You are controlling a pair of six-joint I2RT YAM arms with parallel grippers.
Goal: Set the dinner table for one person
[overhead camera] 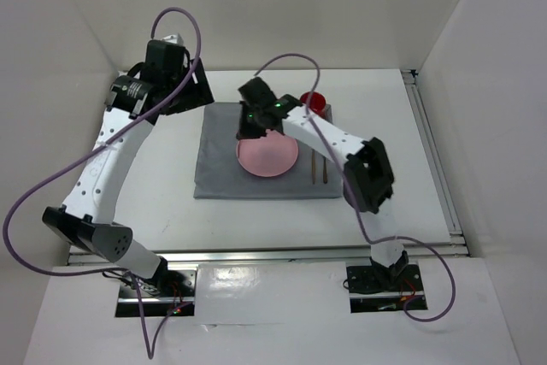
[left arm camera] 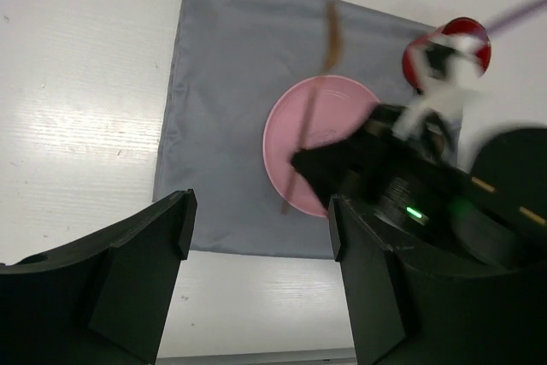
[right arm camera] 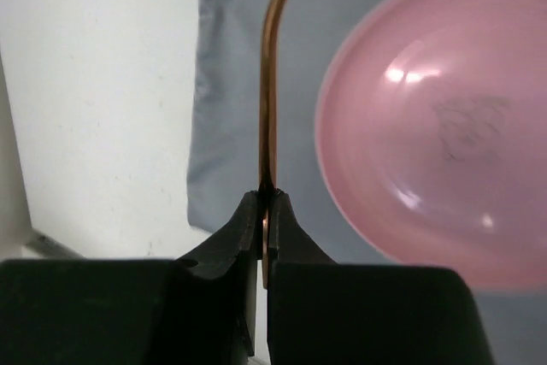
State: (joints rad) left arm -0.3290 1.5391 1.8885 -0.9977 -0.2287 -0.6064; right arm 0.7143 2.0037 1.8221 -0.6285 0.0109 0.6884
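Bare cloth beside the plate (overhead camera: 269,160) lies below left in the top view, so my right gripper will lower there and release the fork.
A grey cloth (overhead camera: 218,168) lies in the middle of the white dinner table (overhead camera: 385,143), with a pink plate (overhead camera: 269,160) on it. My right gripper (right arm camera: 267,198) hovers over the plate's far left rim, shut on the handle of a thin copper-coloured utensil (right arm camera: 268,108). From the left wrist the same utensil (left arm camera: 306,130) slants across the plate (left arm camera: 342,108), above it. My left gripper (left arm camera: 261,211) stands open and empty above the table, off the cloth's far left corner. A red cup (overhead camera: 314,102) stands behind the plate to the right.
Two more copper utensils (overhead camera: 320,168) lie side by side on the cloth just right of the plate. Metal rails (overhead camera: 436,160) run along the table's right and front edges. White walls enclose the table on three sides.
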